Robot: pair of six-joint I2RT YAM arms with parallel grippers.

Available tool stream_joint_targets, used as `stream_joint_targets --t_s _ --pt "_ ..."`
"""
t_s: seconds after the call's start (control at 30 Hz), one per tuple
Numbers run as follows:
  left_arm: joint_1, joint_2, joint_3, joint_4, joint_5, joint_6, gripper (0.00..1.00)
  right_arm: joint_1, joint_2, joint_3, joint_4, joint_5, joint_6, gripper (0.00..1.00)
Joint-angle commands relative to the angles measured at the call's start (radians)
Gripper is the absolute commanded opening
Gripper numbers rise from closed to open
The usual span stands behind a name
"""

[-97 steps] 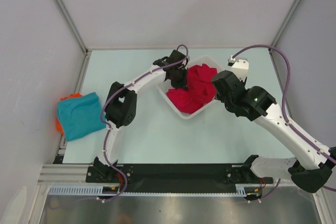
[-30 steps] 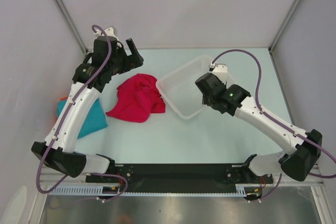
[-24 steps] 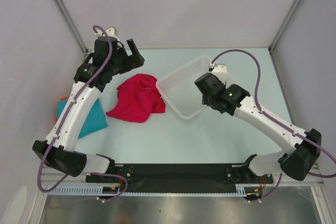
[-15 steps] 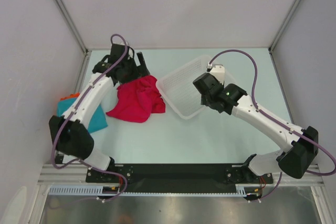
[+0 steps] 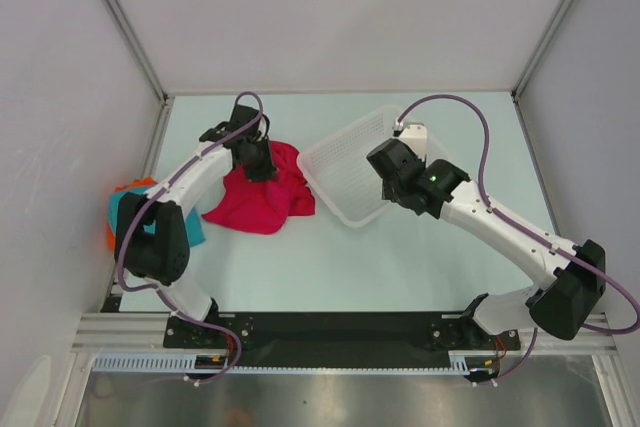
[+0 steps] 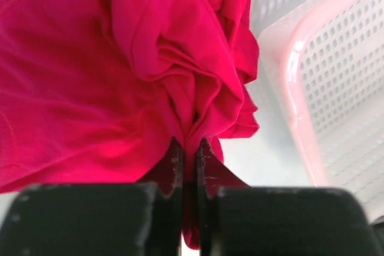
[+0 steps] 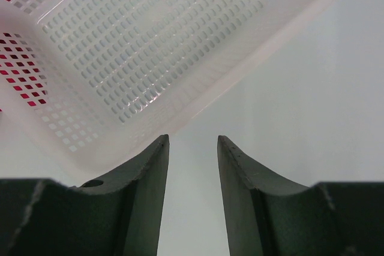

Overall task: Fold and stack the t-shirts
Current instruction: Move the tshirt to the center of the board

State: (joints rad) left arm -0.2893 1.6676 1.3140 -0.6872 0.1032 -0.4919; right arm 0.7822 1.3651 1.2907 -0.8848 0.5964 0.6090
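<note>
I need to lift my left gripper high above the table and to the left in the top view next and release the crimson t-shirt's fold in the air there, since the t-shirt is still bunched up beside the white basket.
A crumpled crimson t-shirt [image 5: 262, 195] lies in a heap on the table, left of the white mesh basket [image 5: 345, 162]. My left gripper [image 5: 256, 159] sits on the middle of the heap. In the left wrist view it [image 6: 191, 148] is shut on a bunched fold of the crimson t-shirt [image 6: 120, 76]. A teal t-shirt [image 5: 123, 211] lies at the far left, partly hidden by my left arm. My right gripper [image 5: 390, 177] hovers at the basket's right side. In the right wrist view it [image 7: 192, 142] is open with nothing between its fingers, just short of the basket [image 7: 150, 40].
Orange cloth [image 5: 134, 185] peeks out from under the teal t-shirt. The basket [image 6: 336, 88] stands tilted, close to the right of the crimson heap. Metal frame posts rise at the table's back corners, and walls close in both sides.
The crimson cloth left the basket for the table. My left arm came down from the back left onto the heap and its jaws shut on a fold. The right arm moved lower.
</note>
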Motion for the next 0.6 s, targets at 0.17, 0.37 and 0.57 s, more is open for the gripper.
stream_joint_targets --t_s 0.17,0.37,0.57 --pt "0.019 -0.126 0.132 -0.037 -0.036 0.01 0.0 0.002 -0.012 -0.004 0.023 0.013 0.0 0.43" --pt "0.065 -0.249 0.549 -0.253 -0.102 0.019 0.0 -0.003 -0.031 -0.021 0.023 0.02 0.0 0.43" --pt "0.072 -0.319 0.979 -0.448 -0.183 -0.008 0.0 -0.006 -0.029 -0.028 0.041 0.003 -0.003 0.43"
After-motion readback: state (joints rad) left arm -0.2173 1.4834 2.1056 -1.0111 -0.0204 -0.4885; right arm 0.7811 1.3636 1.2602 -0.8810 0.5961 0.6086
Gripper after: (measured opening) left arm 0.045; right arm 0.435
